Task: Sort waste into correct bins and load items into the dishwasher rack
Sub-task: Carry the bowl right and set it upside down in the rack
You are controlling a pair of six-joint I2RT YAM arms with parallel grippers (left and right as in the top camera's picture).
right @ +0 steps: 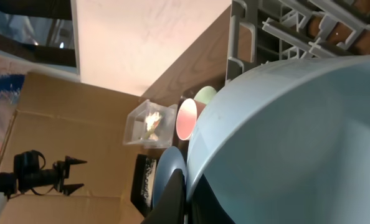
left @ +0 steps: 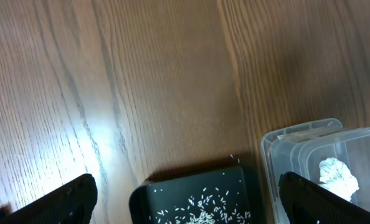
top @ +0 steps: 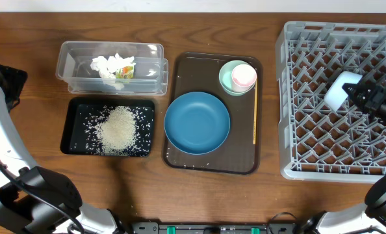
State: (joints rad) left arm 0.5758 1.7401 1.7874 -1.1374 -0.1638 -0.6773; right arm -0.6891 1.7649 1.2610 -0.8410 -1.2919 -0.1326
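Observation:
My right gripper holds the light blue bowl (top: 339, 91) on edge over the rack wires and next needs to ease down, settle it among them and release its rim.
My right gripper (top: 354, 92) is shut on the rim of the light blue bowl (top: 339, 91), held on edge over the grey dishwasher rack (top: 290, 110); the bowl fills the right wrist view (right: 291, 137). The dark blue plate (top: 197, 122), mint green bowl (top: 227, 78), pink cup (top: 244, 76) and wooden stick (top: 255, 114) lie on the brown tray. Rice (top: 119, 129) is heaped in the black tray (top: 73, 123). Tissue with a yellow-green scrap (top: 115, 66) lies in the clear tub (top: 69, 58). My left gripper (left: 188, 202) is open above the bare table left of the black tray (left: 147, 196).
The brown serving tray (top: 180, 159) lies between the black tray and the rack. A few rice grains lie on its front edge. The left arm (top: 4, 149) reaches along the table's left side. A cardboard box (right: 66, 124) stands beyond the table.

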